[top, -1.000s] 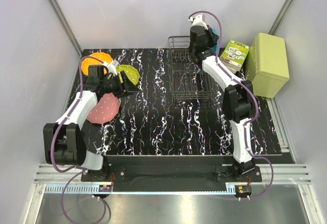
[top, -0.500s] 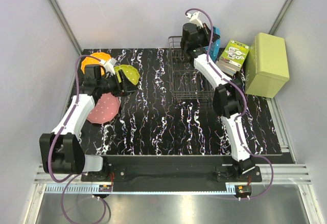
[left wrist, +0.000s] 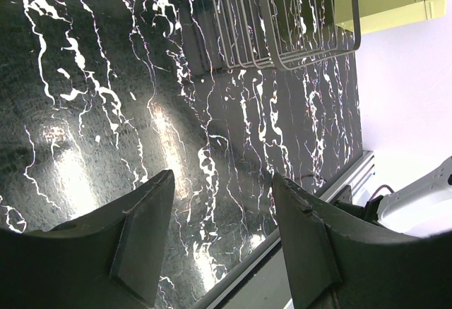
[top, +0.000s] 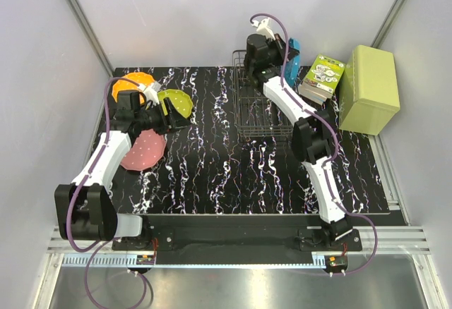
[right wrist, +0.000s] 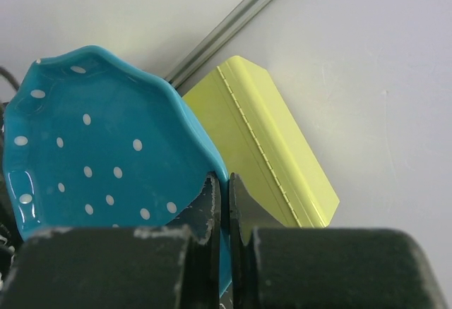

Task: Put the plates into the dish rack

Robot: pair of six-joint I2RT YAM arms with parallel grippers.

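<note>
I should get the blue plate down from above the rack's far corner. I should first lower my right gripper while edging away from the package, then release the plate's rim.
The grey wire dish rack stands at the back middle of the table; its near end shows in the left wrist view. My right gripper is shut on the rim of the blue plate and holds it on edge in the air above the rack's far right corner. In the right wrist view the gripper pinches the plate's edge. The orange plate, yellow-green plate and pink plate lie at the left. My left gripper is open and empty beside the yellow-green plate, and it also shows in its own view.
A light green box stands at the back right; it also shows in the right wrist view. A green-and-white package leans between it and the rack. The table's front edge rail shows in the left wrist view.
My right arm has moved slightly left and up with the blue plate, still above the rack's far end. The left arm has barely moved.
</note>
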